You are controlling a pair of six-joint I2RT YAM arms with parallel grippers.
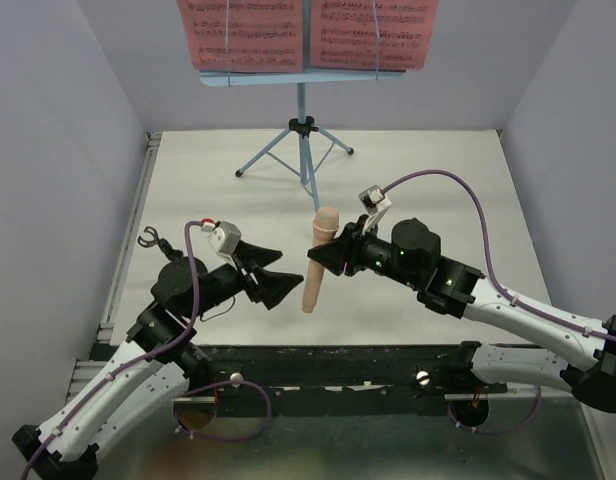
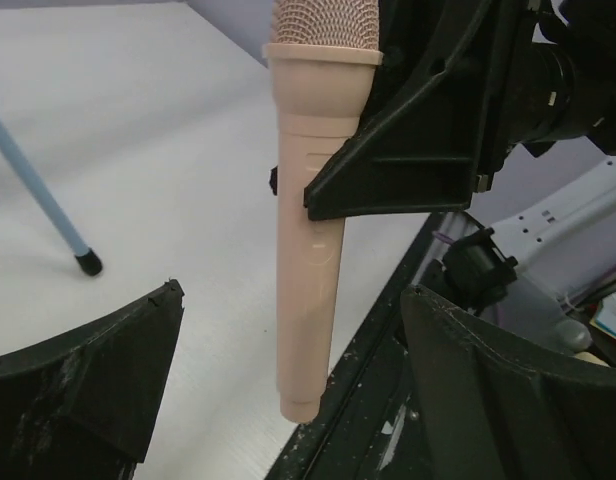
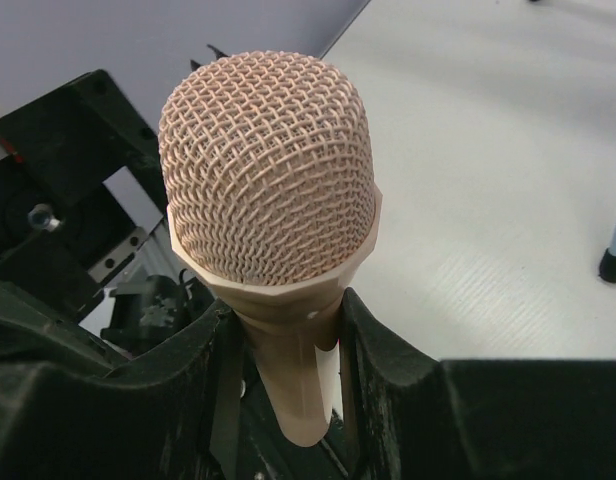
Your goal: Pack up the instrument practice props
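Note:
The left gripper moves to the right in the top view and closes around the microphone's lower handle [image 1: 313,281] [image 2: 308,250] next, since my right gripper covers the handle's upper part.
A beige-pink toy microphone [image 1: 318,255] hangs upright, mesh head up, above the front middle of the table. My right gripper [image 1: 328,258] is shut on its upper handle just below the head [image 3: 268,180]; its jaws press both sides [image 3: 288,330]. My left gripper [image 1: 280,276] is open just left of the microphone's lower handle [image 2: 308,250], which shows between its spread fingers [image 2: 108,370] without touching them. The light-blue music stand [image 1: 303,130] stands at the back with two pink sheet-music pages [image 1: 243,30] on its desk. The black mic stand is partly in view behind the left arm.
White walls close in the table on the left, right and back. The black front rail [image 1: 318,355] runs under the microphone's lower end. One stand leg with a black foot shows in the left wrist view [image 2: 86,262] and in the right wrist view [image 3: 613,265].

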